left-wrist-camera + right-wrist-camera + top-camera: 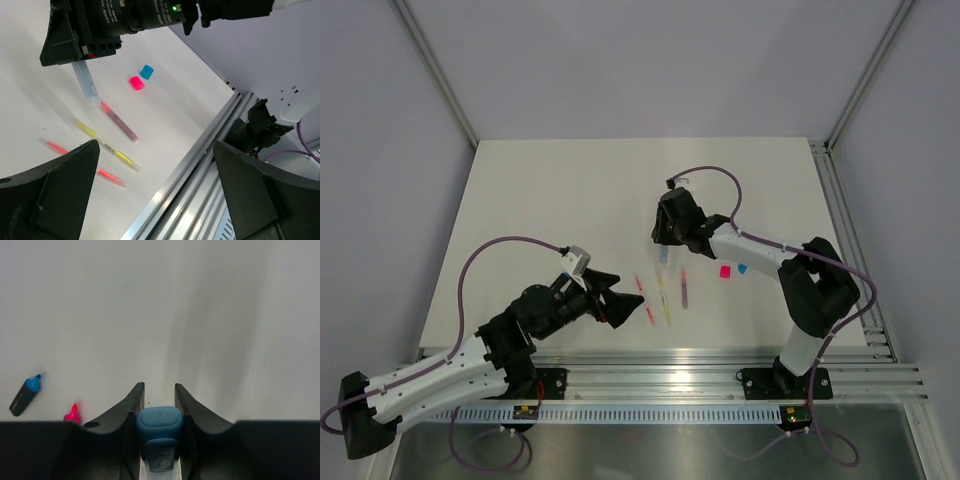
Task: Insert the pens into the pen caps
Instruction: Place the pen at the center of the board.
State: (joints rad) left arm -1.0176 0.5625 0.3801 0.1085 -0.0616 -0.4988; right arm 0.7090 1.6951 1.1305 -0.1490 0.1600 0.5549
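Next, my right gripper moves down and slightly outward and releases the pale-blue pen [663, 259] clear of the thin pens, since bare tabletop lies that way beyond them.
My right gripper [663, 243] is shut on a short pale-blue pen [663, 259] that hangs tip-down over the table; in the right wrist view its blue end [159, 426] sits between the jaws. Thin pens lie side by side on the table: red-pink [648, 312], yellow [663, 300] and purplish [684, 290]. A pink pen cap [725, 271] and a blue cap [743, 268] rest to their right. My left gripper [628, 288] stands open and empty just left of the thin pens. In the left wrist view its fingers [50, 200] frame the red-pink pen [111, 176] and the yellow pen [107, 146].
In the right wrist view, a black marker with a bare blue tip [25, 395] lies on the table, and a bare pink marker tip [73, 414] shows beside the finger. An aluminium rail [700, 368] runs along the table's near edge [200, 160].
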